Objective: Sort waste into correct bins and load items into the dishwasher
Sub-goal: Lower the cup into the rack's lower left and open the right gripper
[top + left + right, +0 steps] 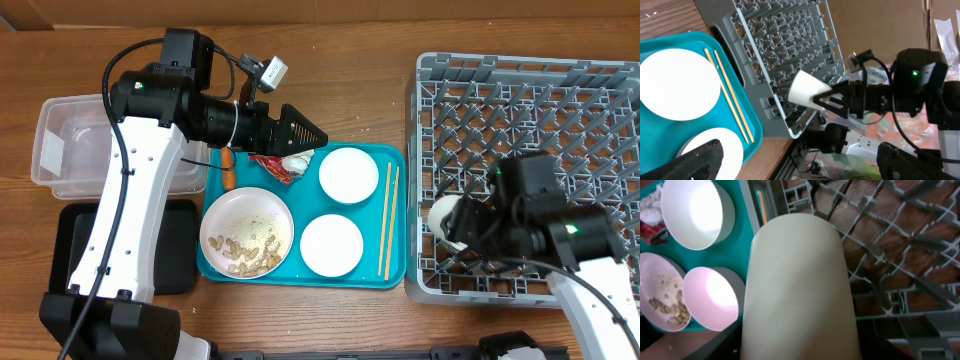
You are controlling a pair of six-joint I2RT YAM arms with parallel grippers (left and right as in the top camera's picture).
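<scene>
The small white cup is still above the upright pegs, so my right gripper lowers next and shifts slightly toward the rack's edge by the chopsticks.
My right gripper (462, 226) is shut on the small white cup (445, 221), held on its side over the front left part of the grey dish rack (530, 110); the cup fills the right wrist view (800, 285). My left gripper (303, 130) is open and empty, high above the crumpled red wrapper (268, 167) and white tissue (296, 161). The carrot (229, 170) lies beside them. The wide white bowl (247, 237) holds brown, nut-like food scraps. The two white bowls and chopsticks (388, 220) lie on the teal tray (395, 275).
The clear tub (70, 145) and the black tray (175, 250) sit at the left, partly under my left arm. The rack's upright pegs stand close around the cup. The left wrist view shows the rack (785, 50) and the table's edge.
</scene>
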